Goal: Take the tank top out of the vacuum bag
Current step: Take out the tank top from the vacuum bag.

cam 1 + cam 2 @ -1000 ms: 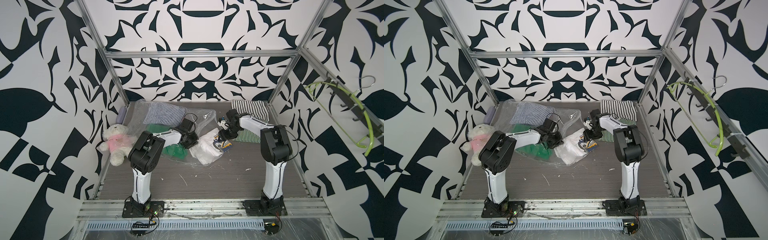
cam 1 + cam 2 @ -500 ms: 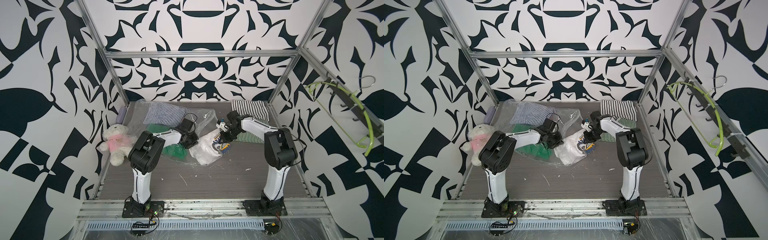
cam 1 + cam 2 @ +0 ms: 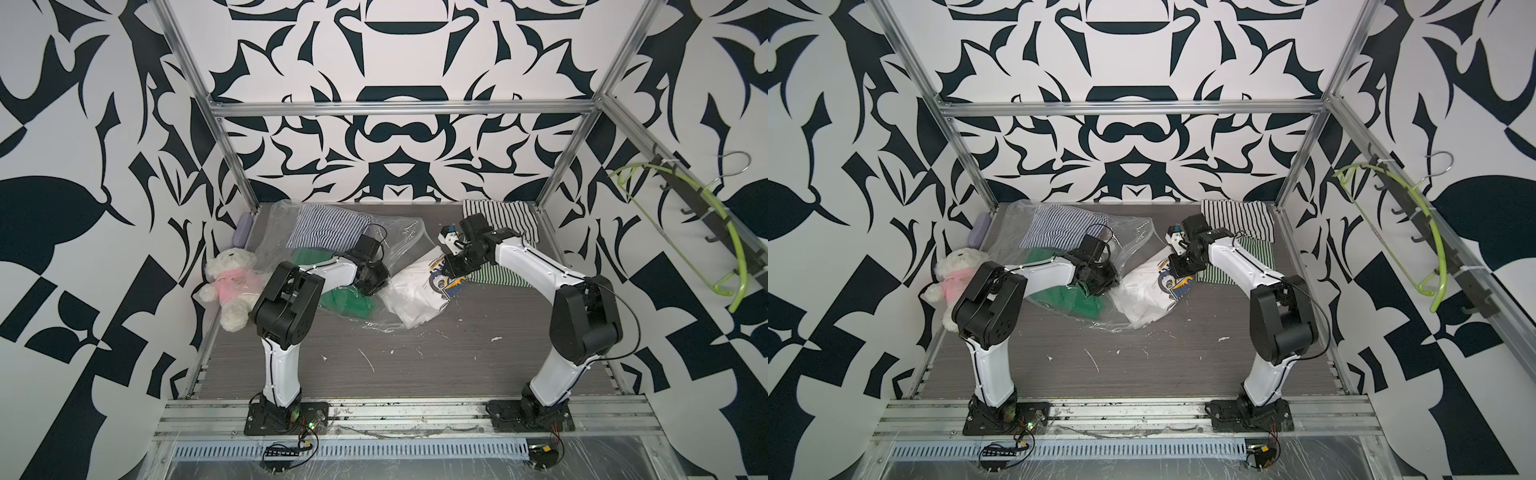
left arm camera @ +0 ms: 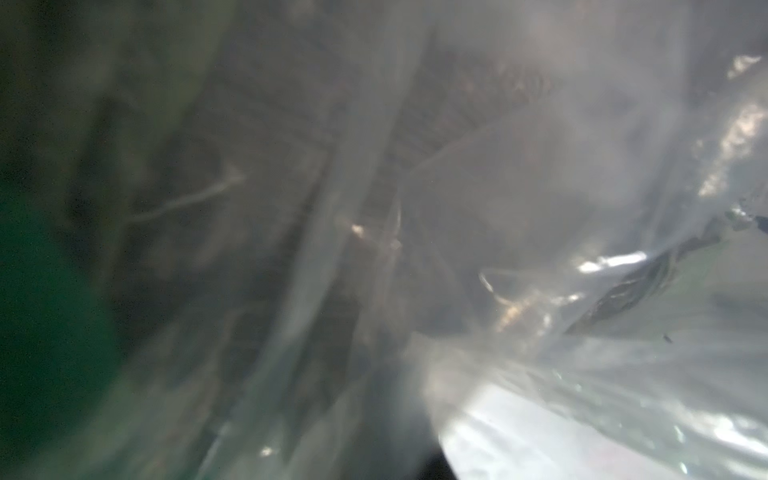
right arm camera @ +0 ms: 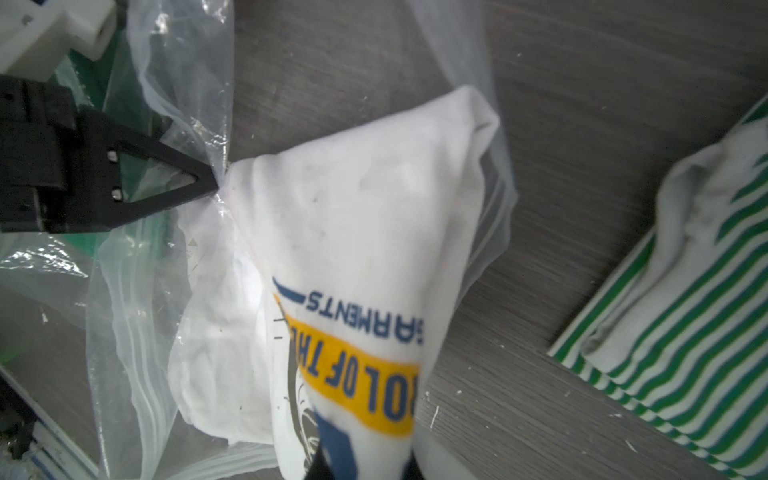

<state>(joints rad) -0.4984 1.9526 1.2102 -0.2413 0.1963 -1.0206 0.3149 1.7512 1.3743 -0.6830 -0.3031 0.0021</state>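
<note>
My right gripper will next pull the tank top away from the bag (image 3: pixel 399 237) and over the green-striped cloth (image 3: pixel 499 275) and release it there, because that cloth is clear of the plastic.
The vacuum bag (image 3: pixel 399 237) (image 3: pixel 1133 235) lies crumpled at the back left of the table, clear and crinkly. The tank top (image 3: pixel 415 291) (image 3: pixel 1142 293) (image 5: pixel 353 199) is white with a blue and yellow print and sticks partly out of the bag's mouth. My right gripper (image 3: pixel 451 270) (image 3: pixel 1177 270) (image 5: pixel 361 471) is shut on its printed end. My left gripper (image 3: pixel 376 286) (image 3: pixel 1106 286) (image 5: pixel 210 183) is shut on the bag's plastic edge, right beside the tank top. The left wrist view shows blurred plastic of the bag (image 4: pixel 540 374), with the green garment at the left edge and the table showing through.
Inside the bag lie a green garment (image 3: pixel 345 301) and a blue-striped one (image 3: pixel 328 226). A green-striped cloth (image 3: pixel 498 278) (image 5: pixel 685 311) and a black-striped cloth (image 3: pixel 503 214) lie at the back right. A teddy bear (image 3: pixel 232 278) sits at the left edge. A green hanger (image 3: pixel 706 220) hangs on the right wall.
My right gripper has shut on the tank top's printed end, and that arm's elbow has swung out to the right. The left arm has drawn the bag slightly to the left.
</note>
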